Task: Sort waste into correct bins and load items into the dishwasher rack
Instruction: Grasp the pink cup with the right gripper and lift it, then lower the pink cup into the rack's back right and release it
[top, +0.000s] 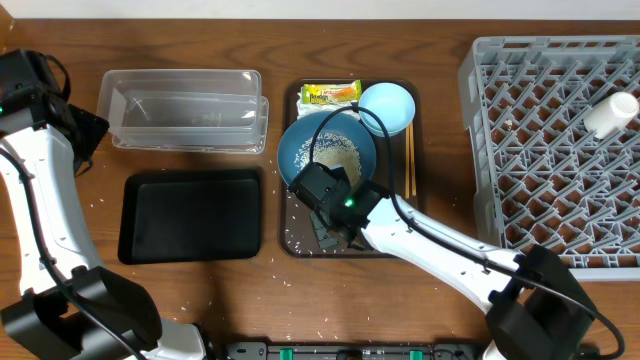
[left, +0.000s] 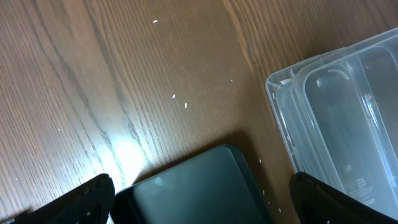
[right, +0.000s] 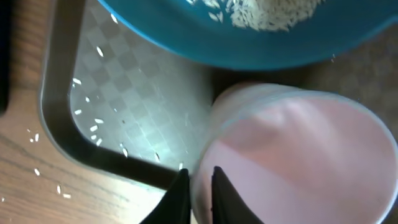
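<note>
My right gripper lifts next, carries the cup across to the rack and tips it onto the rack's wires (top: 612, 158) beside the white object, since that spot is empty.
My right gripper (right: 198, 174) is shut on the pink cup (right: 292, 155), one finger inside its rim and one outside. The cup stands on the dark-brown serving tray (right: 62, 124), just in front of the wide dark-blue bowl (right: 249, 43), which holds white rice (right: 267, 15). In the overhead view the right gripper (top: 335, 205) hides the cup. On the same tray lie the small light-blue bowl (top: 386, 105), the yellow-green snack wrapper (top: 330, 94) and the chopsticks (top: 409, 160). My left gripper (left: 205, 205) is open over a corner of the black tray (left: 199, 186), beside the clear tub (left: 348, 112).
The light-grey dishwasher rack (top: 560, 150) fills the right side, with a white object (top: 610, 113) lying in it. Loose rice grains (right: 93, 124) dot the serving tray and the wooden table around it. The clear tub (top: 185, 110) and black tray (top: 190, 215) sit left of the serving tray.
</note>
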